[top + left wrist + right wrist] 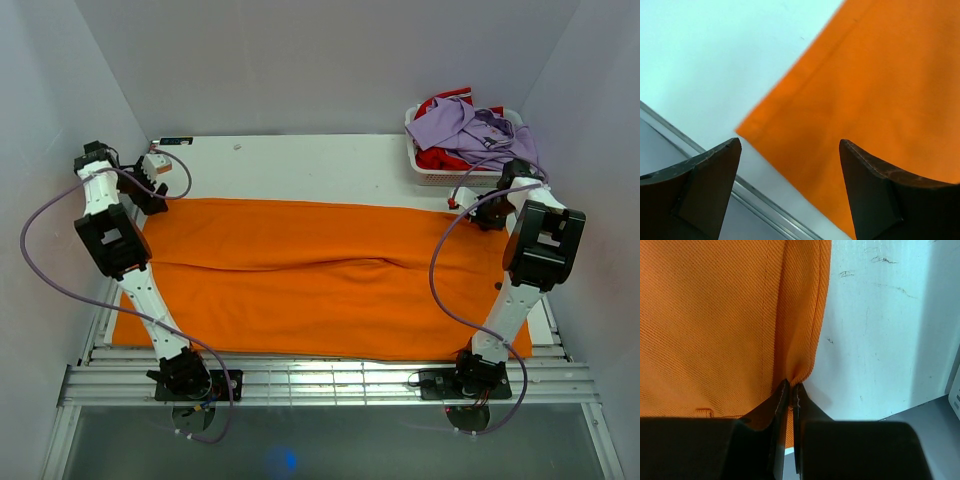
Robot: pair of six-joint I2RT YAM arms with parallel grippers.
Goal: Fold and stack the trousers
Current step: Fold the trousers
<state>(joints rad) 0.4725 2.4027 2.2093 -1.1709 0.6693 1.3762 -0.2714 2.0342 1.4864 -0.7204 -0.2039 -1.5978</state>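
Note:
My left gripper needs to move right in the top view and lower onto the trousers' far edge beside their corner next, because that edge is below its open fingers.
The orange trousers lie spread flat across almost the whole width of the white table, with a long crease running through their middle. My left gripper hovers over their far left corner; in the left wrist view its jaws stand wide open with nothing between them, above the corner of the trousers. My right gripper is at the far right edge of the cloth. The right wrist view shows it shut, pinching the hemmed edge of the trousers.
A white basket at the back right corner holds a lilac shirt over a red garment. Bare table lies behind the trousers. A metal rail edges the table at the front, and white walls close in on three sides.

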